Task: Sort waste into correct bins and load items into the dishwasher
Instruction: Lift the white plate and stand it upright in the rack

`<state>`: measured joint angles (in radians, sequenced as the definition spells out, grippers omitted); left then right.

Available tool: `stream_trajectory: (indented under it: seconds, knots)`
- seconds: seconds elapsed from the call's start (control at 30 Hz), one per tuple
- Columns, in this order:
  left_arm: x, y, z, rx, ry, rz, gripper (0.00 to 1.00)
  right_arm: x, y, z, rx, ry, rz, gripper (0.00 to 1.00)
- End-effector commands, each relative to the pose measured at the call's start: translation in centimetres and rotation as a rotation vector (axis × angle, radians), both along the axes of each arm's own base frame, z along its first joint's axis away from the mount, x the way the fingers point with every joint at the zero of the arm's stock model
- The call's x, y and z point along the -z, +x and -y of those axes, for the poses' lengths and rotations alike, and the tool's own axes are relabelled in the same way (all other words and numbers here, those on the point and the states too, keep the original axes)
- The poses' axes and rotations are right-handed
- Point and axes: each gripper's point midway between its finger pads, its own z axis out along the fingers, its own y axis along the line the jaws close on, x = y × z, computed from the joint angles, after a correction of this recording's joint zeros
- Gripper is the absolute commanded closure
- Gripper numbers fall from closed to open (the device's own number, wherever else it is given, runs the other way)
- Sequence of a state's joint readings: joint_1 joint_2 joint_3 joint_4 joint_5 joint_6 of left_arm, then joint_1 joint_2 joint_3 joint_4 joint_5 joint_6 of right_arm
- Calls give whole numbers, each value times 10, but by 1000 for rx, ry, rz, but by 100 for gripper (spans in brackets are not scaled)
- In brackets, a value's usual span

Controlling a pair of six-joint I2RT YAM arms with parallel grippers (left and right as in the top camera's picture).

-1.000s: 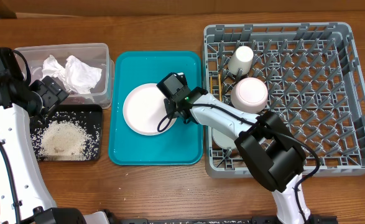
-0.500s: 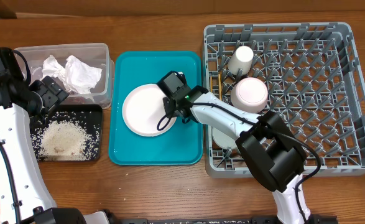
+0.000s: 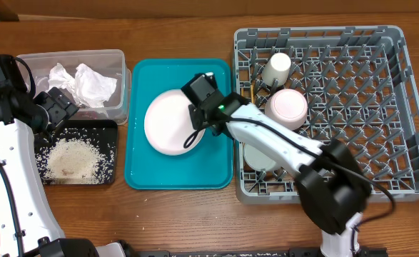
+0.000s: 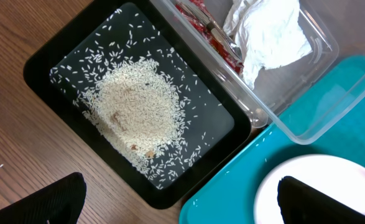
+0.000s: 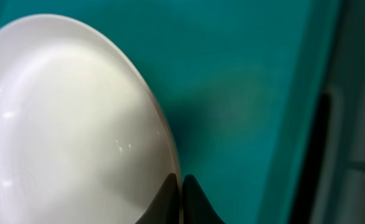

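The robot needs to lift its right gripper over to the rack's empty wires, to the gripper's right in the overhead view, and tilt the plate (image 3: 168, 121) to let it go among them.
My right gripper (image 3: 199, 126) (image 5: 181, 188) is shut on the right rim of the round pale-pink plate (image 3: 168, 121) (image 5: 70, 124). The plate is tilted up off the teal tray (image 3: 180, 175). My left gripper (image 4: 179, 194) hangs open with nothing in it over the back left corner of the black tray (image 4: 51, 50), close to the clear tub. Loose rice (image 3: 72, 158) lies piled in the black tray. White napkins (image 3: 88, 82) and a red wrapper (image 4: 210, 34) lie in the clear tub (image 3: 120, 86). The grey dish rack (image 3: 380, 107) holds a white cup (image 3: 277, 68), an upturned pale-pink bowl (image 3: 288, 107), a grey-green bowl (image 3: 255, 158) and chopsticks (image 3: 252, 96).
The teal tray sits between the tub and the rack, its right edge close to the rack's left wall. The rack's right half shows only upright pegs. Bare wooden table lies in front of the trays.
My right gripper closed on the plate's rim and raised it, so the plate now tilts and sits slightly further back and right. The left arm has not moved.
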<state>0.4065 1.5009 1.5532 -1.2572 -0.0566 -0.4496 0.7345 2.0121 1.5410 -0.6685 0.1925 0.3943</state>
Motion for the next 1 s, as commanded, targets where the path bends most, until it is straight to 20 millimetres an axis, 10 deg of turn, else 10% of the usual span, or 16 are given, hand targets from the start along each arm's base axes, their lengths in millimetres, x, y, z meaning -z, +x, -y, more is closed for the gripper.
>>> stream_trajectory:
  seconds: [0.0,0.5,0.97]
  knots:
    - [-4,3,-1,8,9,8,0,-79,17,23,85,-28,208,96]
    - [-4,3,-1,8,9,8,0,-269,2,208,645,-963,788,96]
    - [-4,3,-1,8,9,8,0,-258,17,336,768,-1180,519,96]
